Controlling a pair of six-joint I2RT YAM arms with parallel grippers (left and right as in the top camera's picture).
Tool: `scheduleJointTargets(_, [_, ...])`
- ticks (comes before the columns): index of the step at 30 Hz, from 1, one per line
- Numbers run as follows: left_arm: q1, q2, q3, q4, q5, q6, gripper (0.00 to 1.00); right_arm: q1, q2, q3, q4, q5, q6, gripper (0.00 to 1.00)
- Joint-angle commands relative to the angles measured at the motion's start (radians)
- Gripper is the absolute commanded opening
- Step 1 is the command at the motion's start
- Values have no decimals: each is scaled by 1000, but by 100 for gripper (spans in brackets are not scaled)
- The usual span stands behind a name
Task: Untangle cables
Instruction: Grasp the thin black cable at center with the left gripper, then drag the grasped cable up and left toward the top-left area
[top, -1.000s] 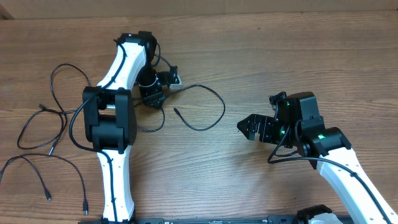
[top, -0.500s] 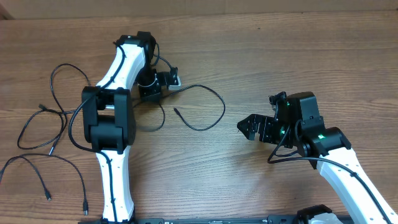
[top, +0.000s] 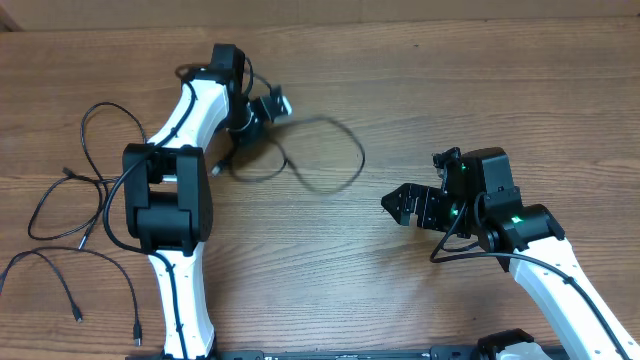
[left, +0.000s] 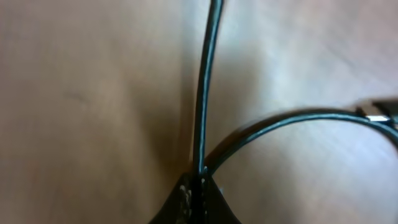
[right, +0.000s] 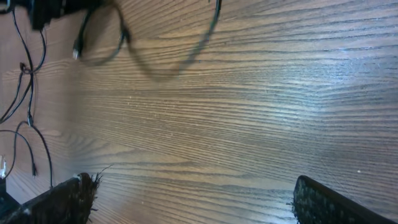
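My left gripper goes to the left in the overhead view next and releases the cable beside the tangle's far end, since the wood there lies bare.
My left gripper (top: 272, 105) is at the far side of the table, shut on a thin black cable (top: 358, 160) whose loop trails blurred to the right of it. In the left wrist view two strands of this cable (left: 208, 74) run out from between the closed fingertips of the left gripper (left: 200, 186). More loose cables lie at the left: a tangle (top: 88, 118) and a separate cord (top: 133, 295) nearer the front. My right gripper (top: 400, 208) stands open over bare wood to the right of the loop, its wrist view showing the gripper (right: 196, 205) with nothing between the fingers and the cable loop (right: 174, 68) beyond.
The wooden table (top: 450, 80) carries the left arm's white links (top: 170, 200) between the held cable and the left-hand cables. The right arm (top: 540, 250) comes in from the front right corner.
My left gripper has shut on the cable and moved toward the far edge, dragging the loop with it. The right arm has not moved.
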Motion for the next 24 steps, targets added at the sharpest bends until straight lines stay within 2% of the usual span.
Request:
scheduleJointTargets(1, [3, 108, -48, 146, -71, -292, 4, -3, 1, 7, 6, 7, -8, 100])
scheduleJointTargets(5, [25, 108, -48, 323, -126, -589, 4, -3, 1, 7, 6, 7, -8, 100])
scheduleJointTargets(11, [101, 108, -48, 420, -126, -879, 4, -3, 1, 7, 6, 7, -8, 100])
scheduleJointTargets(24, [335, 108, -48, 366, -86, -1148, 4, -3, 2, 7, 29, 7, -7, 100])
